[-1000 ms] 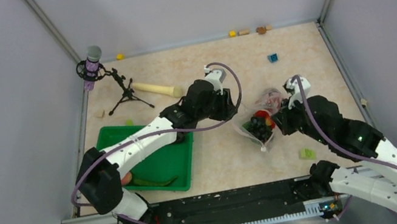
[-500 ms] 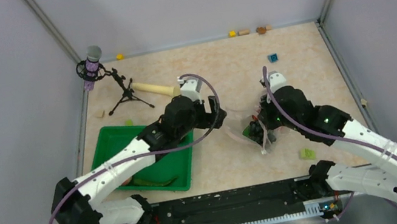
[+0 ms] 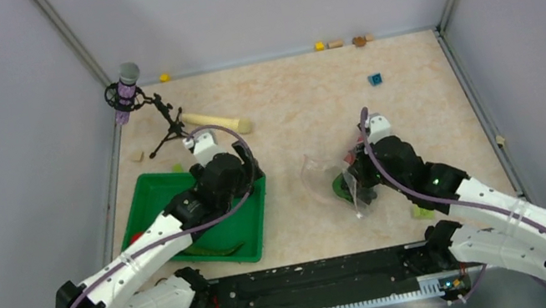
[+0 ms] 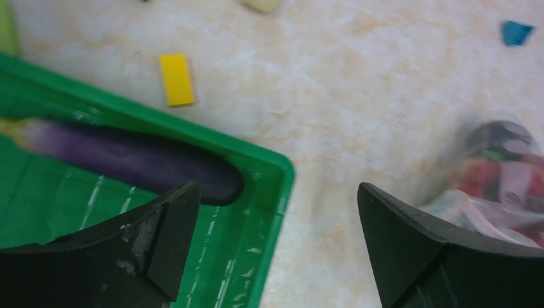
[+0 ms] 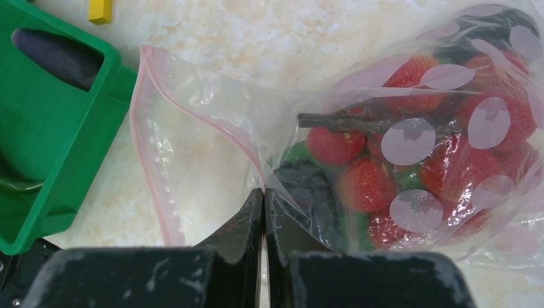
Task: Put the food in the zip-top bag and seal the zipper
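My left gripper turns next, as the eggplant lies crosswise to the fingers, then lowers astride the purple body (image 4: 131, 156) toward the pale stem end.
The clear zip-top bag (image 5: 410, 128) lies on the table right of the green tray, holding red strawberries (image 5: 365, 183), dark berries (image 5: 301, 183) and something green. Its pink zipper (image 5: 154, 154) hangs apart, so the mouth (image 3: 320, 175) gapes toward the tray. My right gripper (image 5: 264, 192) is shut on the bag's mouth edge (image 3: 353, 182). Over the tray's far right corner, my left gripper (image 4: 277, 189) is open and empty (image 3: 243, 172). A dark purple eggplant (image 4: 128, 163) lies in the tray just ahead of the left finger. A long green piece (image 3: 215, 251) lies near the tray's front.
The green tray (image 3: 259, 216) sits front left. A beige microphone (image 3: 217, 121) and a purple one on a tripod (image 3: 127, 91) are behind it. Small blocks lie around: yellow (image 4: 176, 78), blue (image 3: 375, 79), green (image 3: 422, 212). Tiny pieces line the back wall (image 3: 335, 44).
My left gripper opened wide, let go of the bag and drew back left to the tray's corner. The right gripper carried the bag a little left and nearer.
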Robot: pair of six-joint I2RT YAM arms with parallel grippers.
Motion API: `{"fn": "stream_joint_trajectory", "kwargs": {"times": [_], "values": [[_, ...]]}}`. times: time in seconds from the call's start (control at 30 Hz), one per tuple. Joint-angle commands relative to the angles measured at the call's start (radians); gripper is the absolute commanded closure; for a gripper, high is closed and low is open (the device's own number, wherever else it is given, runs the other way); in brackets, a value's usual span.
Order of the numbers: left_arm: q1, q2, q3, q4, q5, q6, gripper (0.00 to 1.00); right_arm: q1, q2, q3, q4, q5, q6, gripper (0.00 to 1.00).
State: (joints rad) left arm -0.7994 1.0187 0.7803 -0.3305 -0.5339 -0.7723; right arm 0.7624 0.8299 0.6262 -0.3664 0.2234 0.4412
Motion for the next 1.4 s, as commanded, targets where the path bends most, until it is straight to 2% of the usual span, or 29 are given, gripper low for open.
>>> {"fn": "stream_joint_trajectory", "kwargs": {"times": [0.0, 0.17, 0.33, 0.47, 0.83, 1.2, 1.37], "values": [[0.084, -0.034, -0.045, -0.141, -0.092, -0.219, 0.03, -0.006, -0.067, -0.038, 0.096, 0.02, 0.016, 1.0], [0.179, -0.095, -0.118, -0.186, -0.09, -0.329, 0.03, -0.006, -0.072, -0.068, 0.099, 0.013, 0.041, 1.0], [0.228, -0.095, -0.112, -0.346, -0.167, -0.467, 0.03, -0.006, -0.064, -0.086, 0.112, 0.009, 0.049, 1.0], [0.251, -0.103, -0.149, -0.347, -0.175, -0.517, 0.03, -0.006, -0.052, -0.088, 0.113, -0.003, 0.049, 1.0], [0.326, -0.089, -0.283, -0.118, -0.09, -0.557, 0.03, -0.006, -0.105, -0.114, 0.119, 0.019, 0.047, 1.0], [0.396, 0.078, -0.318, 0.067, 0.019, -0.578, 0.07, -0.006, -0.128, -0.119, 0.119, 0.019, 0.044, 1.0], [0.415, 0.159, -0.29, 0.064, 0.045, -0.565, 0.1, -0.006, -0.132, -0.122, 0.118, 0.022, 0.043, 1.0]]}}
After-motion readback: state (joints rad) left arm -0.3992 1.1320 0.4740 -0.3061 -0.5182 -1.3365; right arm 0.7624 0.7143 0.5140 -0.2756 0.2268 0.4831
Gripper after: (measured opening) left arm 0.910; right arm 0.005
